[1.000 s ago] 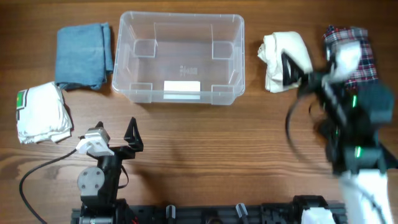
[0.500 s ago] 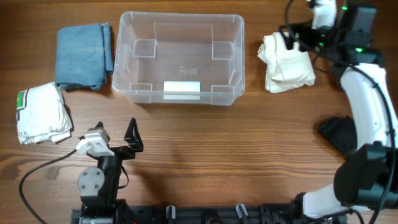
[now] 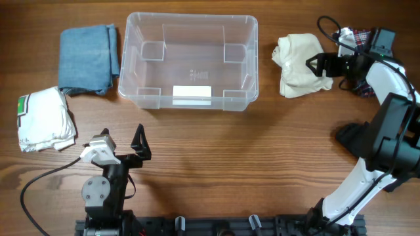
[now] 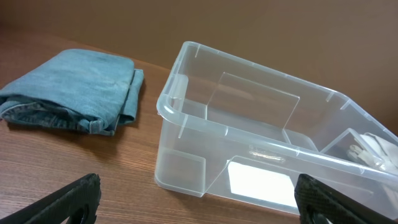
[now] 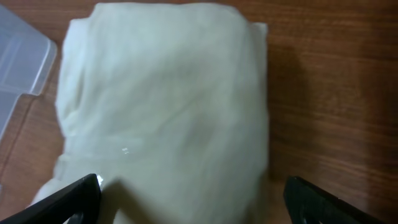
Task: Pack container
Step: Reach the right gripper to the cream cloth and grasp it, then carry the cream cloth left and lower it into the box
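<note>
My right gripper should next go down with its fingers spread to the cream cloth's edge by the plaid cloth and close, because that edge is below it.
The clear plastic container (image 3: 190, 29) with a white label stands empty at the table's back middle; it also shows in the left wrist view (image 4: 249, 155). A folded cream cloth (image 3: 296, 64) lies right of it and fills the right wrist view (image 5: 161, 106). My right gripper (image 3: 315, 65) is open, its fingers spread over the cream cloth's right side. My left gripper (image 3: 139, 149) is open and empty near the front left, in front of the container.
A folded blue denim cloth (image 3: 88, 58) lies left of the container, also in the left wrist view (image 4: 74, 90). A folded white cloth with a green tag (image 3: 42, 119) lies at the left edge. A plaid cloth (image 3: 367, 39) lies at the far right under my right arm.
My right arm swung from the right side up to the back and then down over the cream cloth. The left arm has not moved.
</note>
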Controlling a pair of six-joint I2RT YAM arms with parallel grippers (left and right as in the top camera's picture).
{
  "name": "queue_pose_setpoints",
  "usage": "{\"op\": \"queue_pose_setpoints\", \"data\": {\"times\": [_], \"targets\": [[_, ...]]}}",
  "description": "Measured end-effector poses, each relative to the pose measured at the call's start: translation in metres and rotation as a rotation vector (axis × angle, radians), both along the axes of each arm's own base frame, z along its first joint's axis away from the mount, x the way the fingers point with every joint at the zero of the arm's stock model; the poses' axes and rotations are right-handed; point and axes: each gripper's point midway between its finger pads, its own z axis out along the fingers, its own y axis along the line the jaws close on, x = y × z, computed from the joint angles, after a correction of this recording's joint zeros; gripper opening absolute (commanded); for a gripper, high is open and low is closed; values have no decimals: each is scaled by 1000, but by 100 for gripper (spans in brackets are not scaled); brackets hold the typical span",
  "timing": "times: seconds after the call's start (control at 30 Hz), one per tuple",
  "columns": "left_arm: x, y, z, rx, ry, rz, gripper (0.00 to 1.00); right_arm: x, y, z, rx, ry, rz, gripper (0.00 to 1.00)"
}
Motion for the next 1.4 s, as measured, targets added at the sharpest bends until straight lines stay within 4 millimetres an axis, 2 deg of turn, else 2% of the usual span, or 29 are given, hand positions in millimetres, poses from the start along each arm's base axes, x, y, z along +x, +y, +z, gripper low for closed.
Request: {"op": "queue_pose_setpoints", "data": {"times": [0.13,0.2,0.23,0.37,0.4,0.47,0.77,0.87,0.9,0.93,0.97,1.0,1.07,1.1,1.13,1.17,1.2,1.23,1.27,1.37,1.4], "targets": [[0,0,0,0,0,0,100,5,-7,-8,14,-19,-2,96],[0,0,0,0,0,0,100,4,-4,-15,42,-14,8,91],[0,0,0,0,0,0,100,4,-1,-20,69,-13,20,82],[0,0,0,0,0,0,100,4,10,-20,146,-20,53,23],[0,0,0,0,0,0,100,4,13,-18,164,-24,58,14],[0,0,0,0,0,0,100,4,14,-16,188,-29,61,4],[0,0,0,0,0,0,100,8,16,-6,330,40,-87,4],[0,0,0,0,0,0,100,17,13,34,357,-5,-168,4],[0,0,0,0,0,0,100,20,13,59,369,-42,-191,4],[0,0,0,0,0,0,100,21,17,114,385,-137,-206,4],[0,0,0,0,0,0,100,20,21,146,393,-193,-206,4],[0,0,0,0,0,0,100,15,30,188,408,-266,-199,4],[0,0,0,0,0,0,100,2,58,251,442,-368,-176,4],[0,0,0,0,0,0,100,-7,82,280,467,-403,-149,4],[0,0,0,0,0,0,100,-13,105,296,488,-415,-141,4],[0,0,0,0,0,0,100,-17,134,306,513,-410,-126,4],[0,0,0,0,0,0,100,-18,152,307,522,-401,-130,4],[0,0,0,0,0,0,100,-19,182,304,553,-363,-148,4],[0,0,0,0,0,0,100,-20,218,294,544,-333,-135,4],[0,0,0,0,0,0,100,-15,277,281,514,-360,-187,4],[0,0,0,0,0,0,100,-19,314,267,499,-354,-177,4]]}}
